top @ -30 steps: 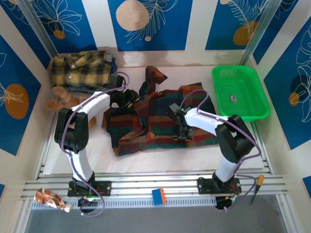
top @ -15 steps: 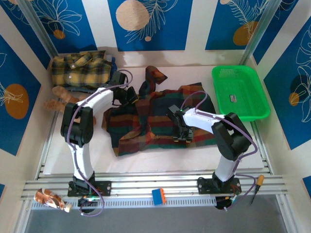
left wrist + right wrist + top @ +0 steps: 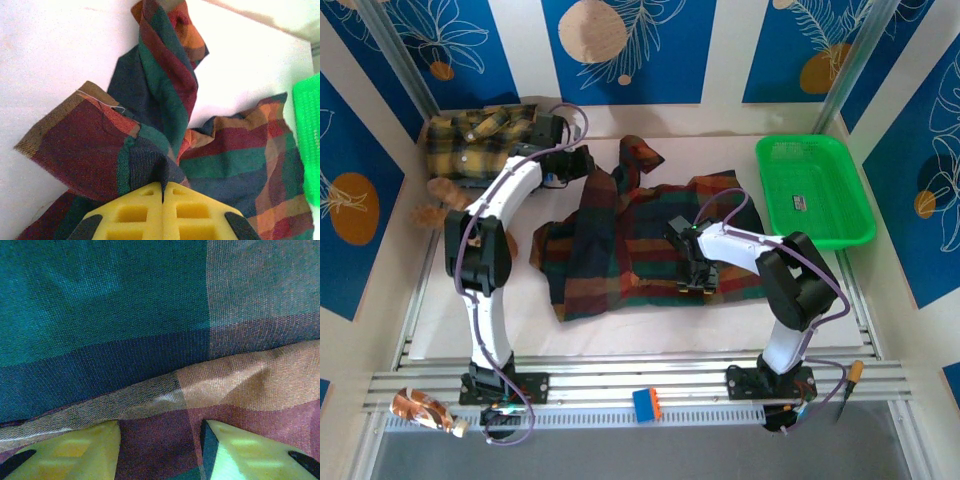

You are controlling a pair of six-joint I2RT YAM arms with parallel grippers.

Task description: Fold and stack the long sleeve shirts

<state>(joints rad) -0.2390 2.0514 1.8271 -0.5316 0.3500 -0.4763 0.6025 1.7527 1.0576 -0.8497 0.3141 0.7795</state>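
I need to swing the sleeve, which my left gripper still holds off the shirt's body, back and down, and release it on the shirt's near half, below and back from the gripper.
The dark green, navy, red and orange plaid long sleeve shirt [image 3: 650,250] lies rumpled across the middle of the white table. My left gripper [image 3: 582,166] is shut on a fold of its sleeve cloth [image 3: 150,160] and holds that part raised near the back left; in the left wrist view the yellow jaws of the gripper [image 3: 163,186] meet on the cloth. My right gripper [image 3: 695,272] rests on the shirt's middle. Its jaws [image 3: 160,450] stand open, with flat cloth [image 3: 150,340] between the fingertips. The yellow and black long sleeve shirt [image 3: 485,140] lies at the back left corner.
A green plastic basket [image 3: 815,190] stands at the back right and shows at the left wrist view's right edge [image 3: 307,140]. A brown teddy bear [image 3: 440,200] lies at the left wall. A small blue object [image 3: 647,403] sits on the front rail.
My left gripper shut on the sleeve cloth and moved toward the back left, pulling the sleeve up and along. My right gripper stayed pressed on the shirt.
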